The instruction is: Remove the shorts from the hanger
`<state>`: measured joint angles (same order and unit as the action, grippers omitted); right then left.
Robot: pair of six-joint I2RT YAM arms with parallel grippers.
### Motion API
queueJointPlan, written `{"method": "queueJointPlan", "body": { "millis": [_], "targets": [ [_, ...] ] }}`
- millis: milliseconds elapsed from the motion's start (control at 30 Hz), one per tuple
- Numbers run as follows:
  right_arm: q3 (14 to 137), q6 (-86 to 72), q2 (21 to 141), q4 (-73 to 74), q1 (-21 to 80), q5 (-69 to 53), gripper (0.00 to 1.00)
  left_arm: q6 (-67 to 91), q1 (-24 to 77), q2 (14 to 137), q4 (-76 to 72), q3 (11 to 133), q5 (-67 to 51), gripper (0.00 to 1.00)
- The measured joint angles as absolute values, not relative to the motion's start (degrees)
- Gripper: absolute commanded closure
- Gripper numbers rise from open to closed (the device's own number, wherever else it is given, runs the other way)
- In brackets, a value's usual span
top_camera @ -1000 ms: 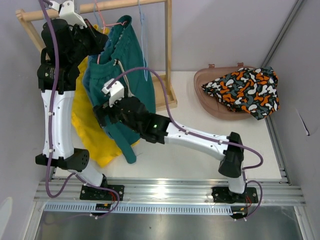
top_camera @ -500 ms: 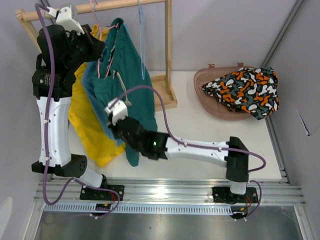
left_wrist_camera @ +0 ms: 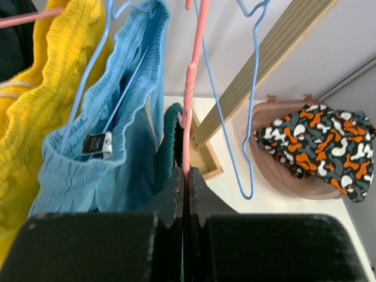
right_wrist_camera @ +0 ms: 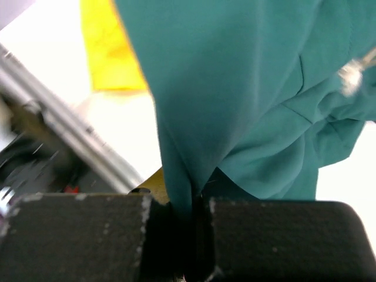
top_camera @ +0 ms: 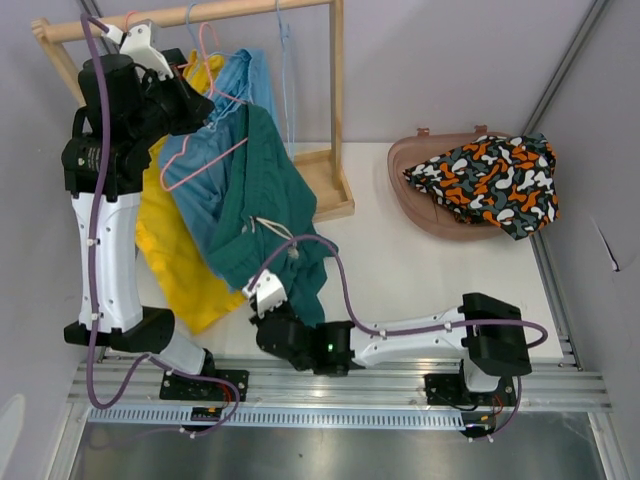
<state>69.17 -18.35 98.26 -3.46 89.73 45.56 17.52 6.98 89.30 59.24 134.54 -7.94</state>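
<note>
My right gripper should next go outward and to the right in the top view and release the teal shorts point(top_camera: 268, 195) over the brown bowl, which already holds patterned shorts.
The teal green shorts point(top_camera: 268, 195) stretch from the pink hanger point(top_camera: 203, 163) down toward the table's near edge. My right gripper point(top_camera: 283, 318) is shut on their lower hem; in the right wrist view the teal cloth point(right_wrist_camera: 247, 88) is pinched between the gripper's point(right_wrist_camera: 191, 205) jaws. High at the rail, my left gripper point(top_camera: 205, 100) is shut on the pink hanger point(left_wrist_camera: 189, 88), whose wire runs between the left gripper's point(left_wrist_camera: 185, 176) jaws. Light blue shorts point(left_wrist_camera: 126, 117) and yellow shorts point(left_wrist_camera: 35, 88) hang beside it. Whether the teal waistband is still on the hanger is hidden.
The wooden rack point(top_camera: 337, 100) stands at the back left, with an empty blue hanger point(left_wrist_camera: 247, 117) on its rail. At the back right a brown bowl point(top_camera: 415, 195) holds the orange-black-white patterned shorts point(top_camera: 490, 180). A metal rail point(top_camera: 340, 385) runs along the near edge.
My right gripper shut on the teal shorts and drew them down toward the near edge. The shorts stretched out and the pink hanger tilted. The left gripper kept its hold.
</note>
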Motion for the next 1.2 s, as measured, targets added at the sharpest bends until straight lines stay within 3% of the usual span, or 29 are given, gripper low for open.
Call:
{"method": "queueJointPlan", "body": {
  "millis": [433, 700, 833, 1033, 1200],
  "targets": [
    [88.97, -14.46, 101.95, -0.71, 54.78, 31.7, 1.0, 18.52, 7.22, 70.46, 53.39, 119.68, -10.59, 1.0],
    [70.98, -14.96, 85.71, 4.03, 62.22, 32.05, 1.0, 17.96, 7.27, 73.97, 51.11, 123.07, -7.11, 1.0],
    [72.47, -14.94, 81.25, 9.52, 52.18, 28.82, 1.0, 18.04, 7.27, 78.37, 50.06, 123.33, -5.91, 1.0],
    [96.31, -13.5, 87.66, 15.16, 22.04, 20.49, 1.0, 17.93, 7.66, 79.37, 48.6, 120.75, -5.19, 1.0],
    [122.23, -13.04, 99.94, 17.54, 9.63, 14.68, 1.0, 17.45, 7.77, 79.48, 47.53, 120.73, -4.27, 1.0]
  ]
}}
